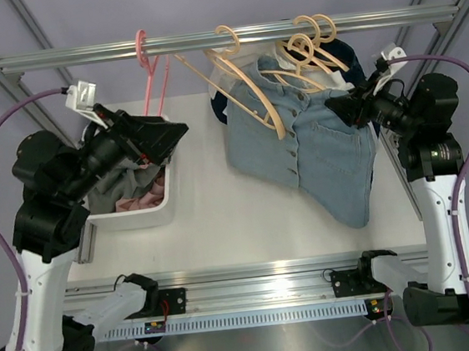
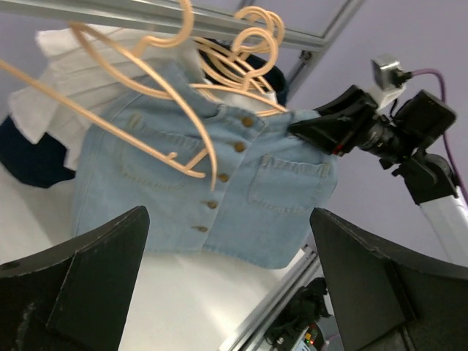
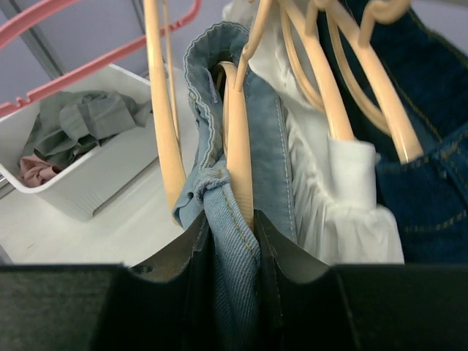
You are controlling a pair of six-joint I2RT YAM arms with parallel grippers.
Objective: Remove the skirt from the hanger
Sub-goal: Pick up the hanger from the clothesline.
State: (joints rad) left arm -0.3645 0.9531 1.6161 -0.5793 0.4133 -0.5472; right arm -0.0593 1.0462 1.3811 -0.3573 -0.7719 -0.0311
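Observation:
My right gripper draws the skirt's waistband (image 3: 235,241) back next and releases it in the open space before the metal bar, since that space lies back from the gripper.
A light blue denim skirt (image 1: 316,154) with buttons is on a tan hanger (image 1: 252,90) held off the metal rail (image 1: 228,36) by my right gripper. It also shows in the left wrist view (image 2: 219,197). My right gripper (image 1: 334,106) is shut on the skirt's waistband (image 3: 235,241) and the hanger's arm (image 3: 240,172) at the skirt's right edge. My left gripper (image 1: 178,134) is open and empty, held above the white bin, well left of the skirt; its fingers (image 2: 80,285) frame the skirt from a distance.
A white bin (image 1: 142,212) with grey and pink clothes sits at left. A pink hanger (image 1: 149,63) hangs empty on the rail. Several tan hangers (image 1: 309,42) carry a white garment (image 3: 344,190) and dark denim (image 3: 431,161) behind the skirt.

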